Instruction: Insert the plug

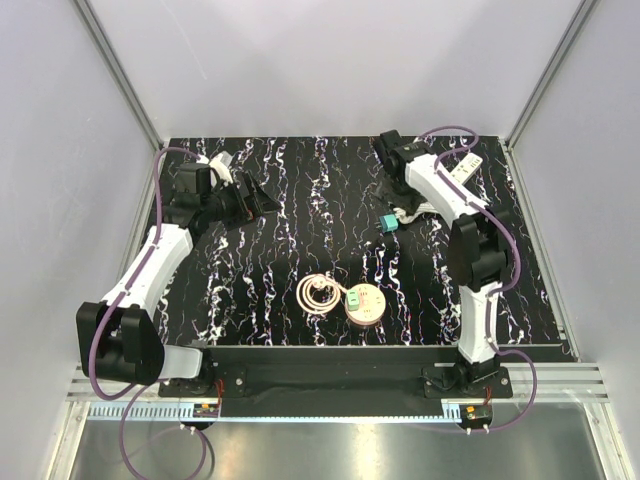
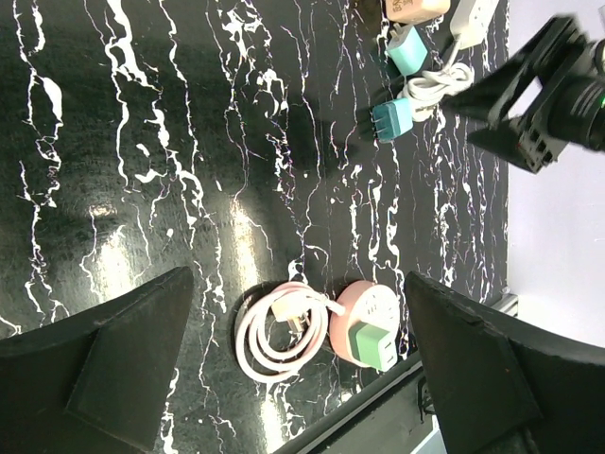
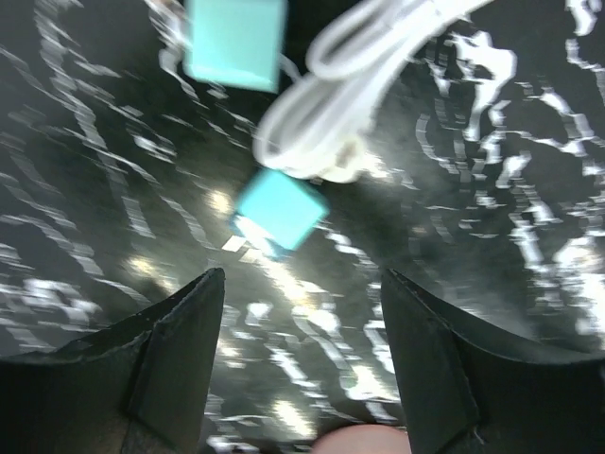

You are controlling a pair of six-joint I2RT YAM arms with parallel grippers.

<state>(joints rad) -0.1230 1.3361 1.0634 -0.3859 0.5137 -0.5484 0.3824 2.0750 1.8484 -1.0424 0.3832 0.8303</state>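
Note:
My right gripper needs to move down first to get its open fingers around the sides of the teal plug (image 1: 388,222), because the white cable (image 3: 369,57) crowds only one end.
A teal plug (image 3: 281,213) lies on the black marbled table beside a coiled white cable (image 3: 369,57); the top view shows the plug (image 1: 388,222) at centre right. My right gripper (image 3: 302,274) hovers just short of it, open, with nothing between the fingers. The left wrist view shows that gripper (image 2: 463,118) to the right of the plug (image 2: 392,118). A round pink socket (image 1: 365,303) sits near the front edge with a green adapter (image 2: 373,345) on it. My left gripper (image 1: 262,200) is at the far left, raised and wide open.
A coiled pink cable (image 1: 318,293) lies left of the pink socket. A white power strip (image 1: 465,170) rests at the back right, with a second teal block (image 2: 408,47) near it. White walls enclose the table (image 1: 300,180) on three sides.

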